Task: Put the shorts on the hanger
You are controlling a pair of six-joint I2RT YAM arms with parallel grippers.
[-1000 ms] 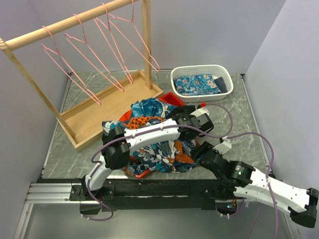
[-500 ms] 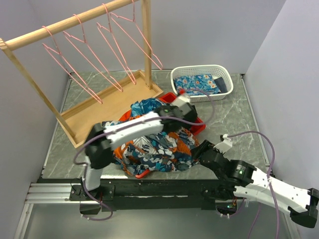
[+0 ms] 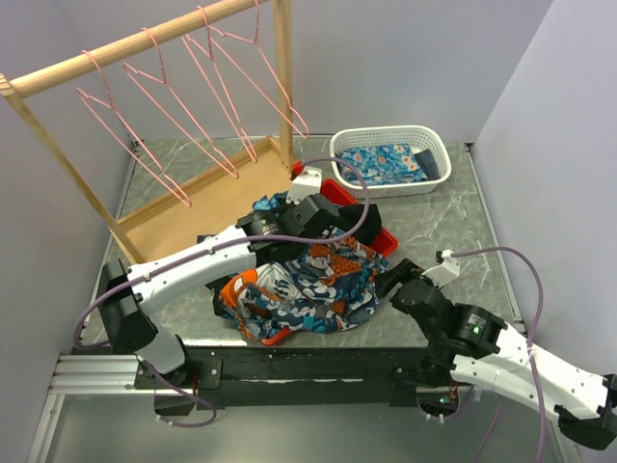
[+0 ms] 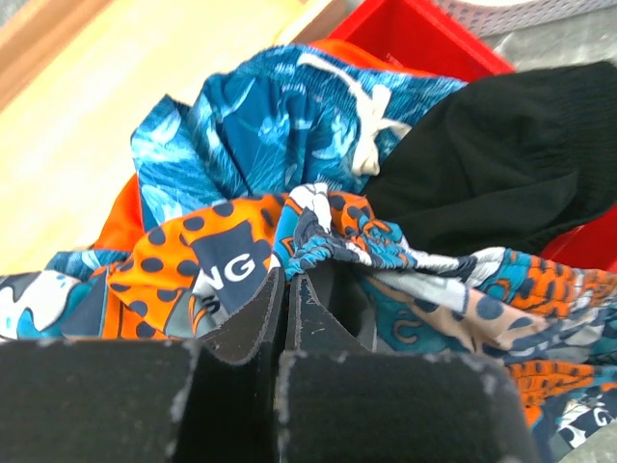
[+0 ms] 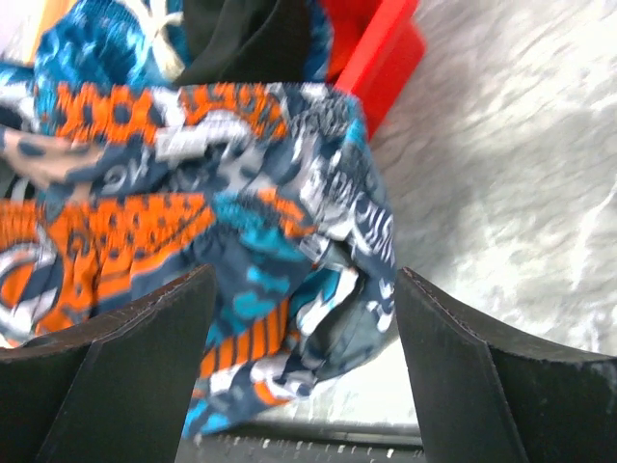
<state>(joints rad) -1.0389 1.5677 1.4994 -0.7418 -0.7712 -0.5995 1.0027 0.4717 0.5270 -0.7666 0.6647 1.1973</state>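
Observation:
My right gripper moves outward and down onto the waistband's end by the red bin [image 5: 349,121] next, since my left gripper already pinches this waistband farther along.
The shorts [image 3: 308,289], in a navy, teal, orange and white print, lie bunched over the red bin [image 3: 378,230]. My left gripper [image 3: 294,231] is at their back edge. In the left wrist view its fingers [image 4: 285,280] are shut, pinching the gathered edge of the shorts [image 4: 386,260]. My right gripper [image 3: 395,285] is open at the shorts' right edge; a fold of the shorts [image 5: 193,212] lies between its spread fingers [image 5: 307,280], not gripped. Several pink wire hangers [image 3: 145,125] hang on the wooden rail at the back left.
The wooden rack [image 3: 145,39] stands on a wooden base tray [image 3: 193,212]. The red bin holds a black garment [image 4: 501,145] and a blue leaf-print garment [image 4: 280,116]. A white basket [image 3: 390,143] with flowered blue cloth sits at the back right.
My left arm has swung left and its gripper has moved from over the red bin toward the back left. The shorts have bunched and shifted with it. The right gripper has barely moved.

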